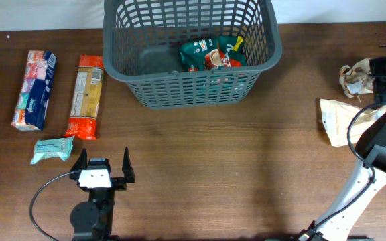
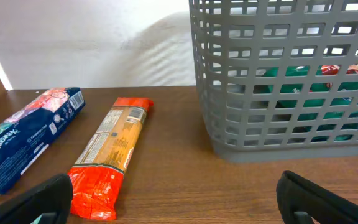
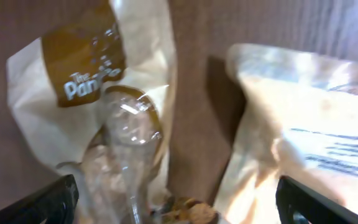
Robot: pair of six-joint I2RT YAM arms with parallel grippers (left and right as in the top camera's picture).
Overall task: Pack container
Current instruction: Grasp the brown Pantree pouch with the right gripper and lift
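Next I will lower my right gripper to the left in the overhead view, onto the windowed part of the cream bag (image 1: pixel 358 81) (image 3: pixel 128 147), since the gripper's fingers straddle both bags.
The container (image 1: pixel 193 53), a big dark grey lattice basket, stands at the back centre and holds a green snack packet (image 1: pixel 213 53). It rises at the right of the left wrist view as the container (image 2: pixel 284 81). My left gripper (image 1: pixel 103 164) is open near the front left, with bare table between its fingers (image 2: pixel 36 199), short of the orange pasta packet (image 2: pixel 107 155). My right gripper (image 1: pixel 379 75) is open at the far right, over a cream bag with a clear window (image 3: pixel 104 112) and a second cream bag (image 3: pixel 309 137), gripping neither.
Left of the basket lie a blue Kleenex pack (image 1: pixel 34 90), the orange pasta packet (image 1: pixel 86 97) and a small teal tissue pack (image 1: pixel 52 150). A crumpled brown-and-cream bag (image 1: pixel 357 77) and a flat cream bag (image 1: pixel 344 120) lie at the right edge.
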